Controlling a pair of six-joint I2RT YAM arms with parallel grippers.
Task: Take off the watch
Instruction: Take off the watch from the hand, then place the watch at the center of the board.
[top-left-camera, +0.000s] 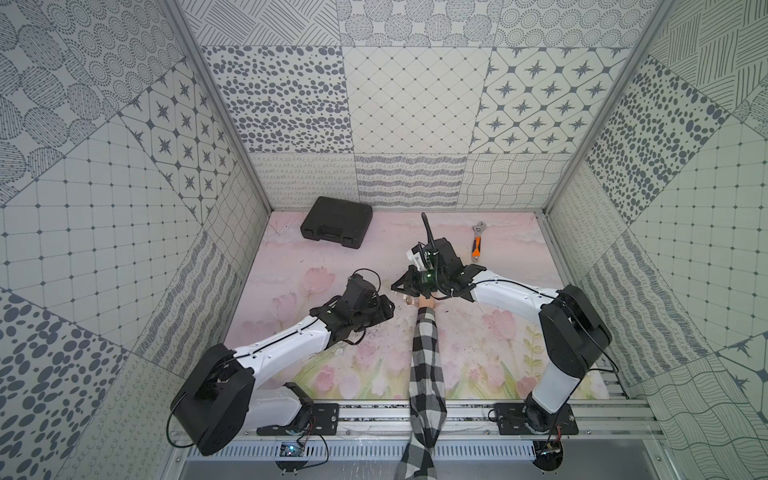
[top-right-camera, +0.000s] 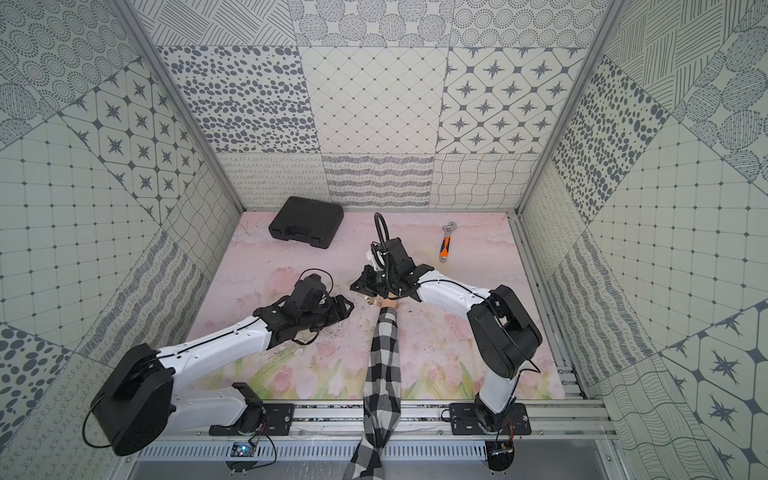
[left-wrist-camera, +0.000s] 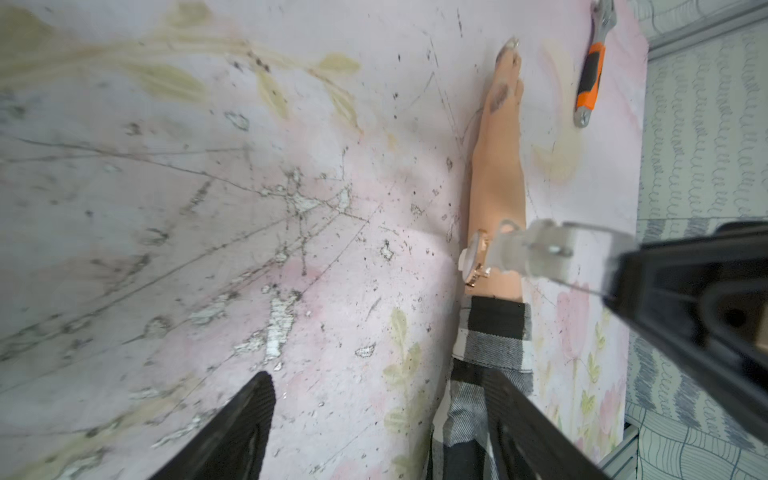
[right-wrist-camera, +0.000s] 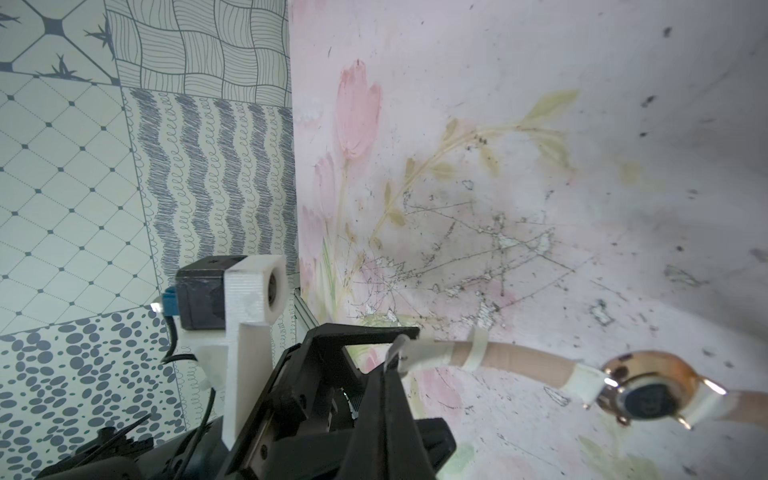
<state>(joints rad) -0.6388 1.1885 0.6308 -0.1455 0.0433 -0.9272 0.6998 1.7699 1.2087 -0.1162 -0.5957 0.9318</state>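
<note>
My right gripper should next move away from the hand, over bare mat before the tool case (right-wrist-camera: 480, 153), and let go of the strap, because the gold case already hangs free of the wrist.
The watch (right-wrist-camera: 648, 388) has a round gold case and a pale strap. My right gripper (right-wrist-camera: 395, 359) is shut on the strap's free end, and the strap runs taut from the jaws to the case. In the left wrist view the case (left-wrist-camera: 473, 257) hangs free in front of the mannequin hand's (left-wrist-camera: 496, 166) wrist, just past the checked sleeve (left-wrist-camera: 494, 332). My left gripper (left-wrist-camera: 374, 436) is open, with bare mat and part of the checked sleeve between its black fingers (left-wrist-camera: 241, 428). In both top views it (top-left-camera: 384, 309) hovers left of the wrist (top-left-camera: 426, 305), and the right gripper (top-left-camera: 395, 286) covers the hand.
A black tool case (top-left-camera: 336, 227) lies at the back left of the mat. An orange-handled wrench (top-left-camera: 476, 245) lies at the back right, just beyond the hand's fingertips. The sleeve (top-left-camera: 424, 365) runs to the front rail between the two arm bases. Patterned walls close three sides.
</note>
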